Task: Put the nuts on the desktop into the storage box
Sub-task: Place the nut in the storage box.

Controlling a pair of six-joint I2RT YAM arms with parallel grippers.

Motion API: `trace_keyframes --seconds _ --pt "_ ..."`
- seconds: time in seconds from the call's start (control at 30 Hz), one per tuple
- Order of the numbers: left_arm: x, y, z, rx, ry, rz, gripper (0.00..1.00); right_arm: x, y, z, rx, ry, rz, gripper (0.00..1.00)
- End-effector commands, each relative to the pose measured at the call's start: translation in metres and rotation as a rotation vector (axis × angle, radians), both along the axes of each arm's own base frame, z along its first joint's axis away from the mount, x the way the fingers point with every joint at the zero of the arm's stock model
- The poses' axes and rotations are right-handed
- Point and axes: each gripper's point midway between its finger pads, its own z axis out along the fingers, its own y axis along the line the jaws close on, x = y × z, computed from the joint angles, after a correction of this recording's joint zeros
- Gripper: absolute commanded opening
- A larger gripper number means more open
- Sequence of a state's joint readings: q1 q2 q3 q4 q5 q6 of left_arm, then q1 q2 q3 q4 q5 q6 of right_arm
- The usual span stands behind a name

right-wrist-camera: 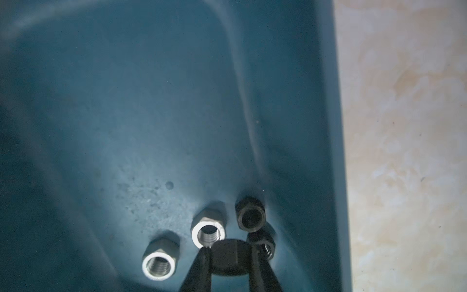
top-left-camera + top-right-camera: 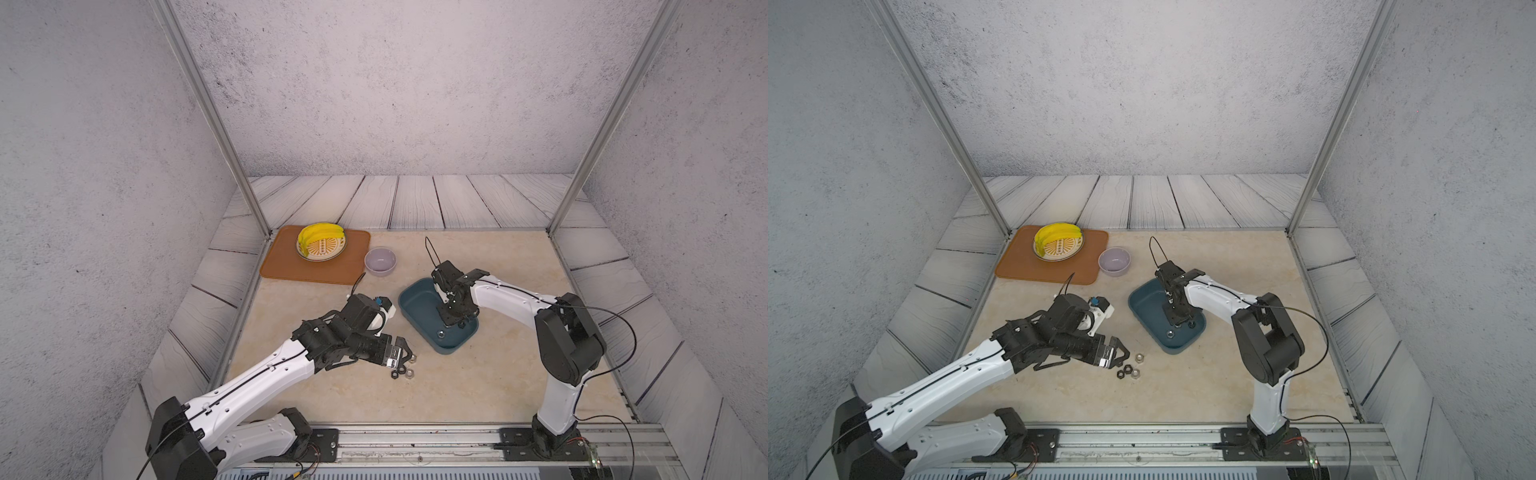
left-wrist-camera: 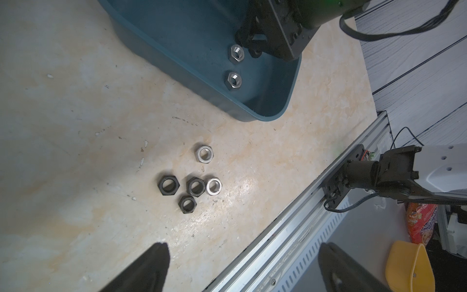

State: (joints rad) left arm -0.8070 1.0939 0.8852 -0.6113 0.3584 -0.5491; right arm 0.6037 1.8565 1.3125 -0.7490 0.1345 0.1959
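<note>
My right gripper lowers toward the storage box's bare bottom beside the resting nuts next and releases the black nut, which still hangs just above that bottom.
Several nuts, black and silver, lie in a loose cluster on the beige desktop, also visible in both top views. My left gripper hovers just beside them, open and empty. The teal storage box sits to their right. My right gripper reaches down inside the box, shut on a black nut just above the floor. Two silver nuts and two black nuts rest on the box floor beside it.
An orange-brown mat at the back left carries a plate with bananas. A lavender bowl stands next to it. A metal rail runs along the front edge. Grey planks surround the desktop.
</note>
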Motion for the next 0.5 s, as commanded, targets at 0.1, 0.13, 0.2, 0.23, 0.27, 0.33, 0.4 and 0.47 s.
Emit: trace_keyframes --seconds 0.1,0.13,0.2,0.23,0.27,0.33,0.4,0.47 --pt "0.001 0.003 -0.010 0.028 0.013 -0.001 0.98 0.007 0.000 -0.002 -0.019 -0.011 -0.023 0.15" --pt "0.001 0.002 -0.011 0.027 0.017 -0.004 0.98 0.009 0.000 -0.003 -0.019 -0.018 -0.025 0.15" --pt "0.001 0.000 -0.012 0.027 0.023 -0.009 0.98 0.011 0.001 -0.004 -0.017 -0.024 -0.025 0.15" --pt "0.000 0.000 -0.014 0.029 0.028 -0.011 0.98 0.013 0.001 -0.004 -0.020 -0.028 -0.026 0.15" --pt "0.000 0.000 -0.014 0.029 0.028 -0.014 0.98 0.013 0.002 -0.004 -0.021 -0.030 -0.025 0.15" --pt "0.000 -0.001 -0.015 0.030 0.032 -0.017 0.98 0.016 0.002 -0.004 -0.027 -0.038 -0.028 0.15" --pt "0.000 -0.001 -0.014 0.029 0.032 -0.018 0.98 0.019 0.002 -0.004 -0.026 -0.051 -0.029 0.15" --pt "-0.001 -0.001 -0.014 0.027 0.030 -0.021 0.98 0.021 0.002 -0.005 -0.033 -0.056 -0.030 0.15"
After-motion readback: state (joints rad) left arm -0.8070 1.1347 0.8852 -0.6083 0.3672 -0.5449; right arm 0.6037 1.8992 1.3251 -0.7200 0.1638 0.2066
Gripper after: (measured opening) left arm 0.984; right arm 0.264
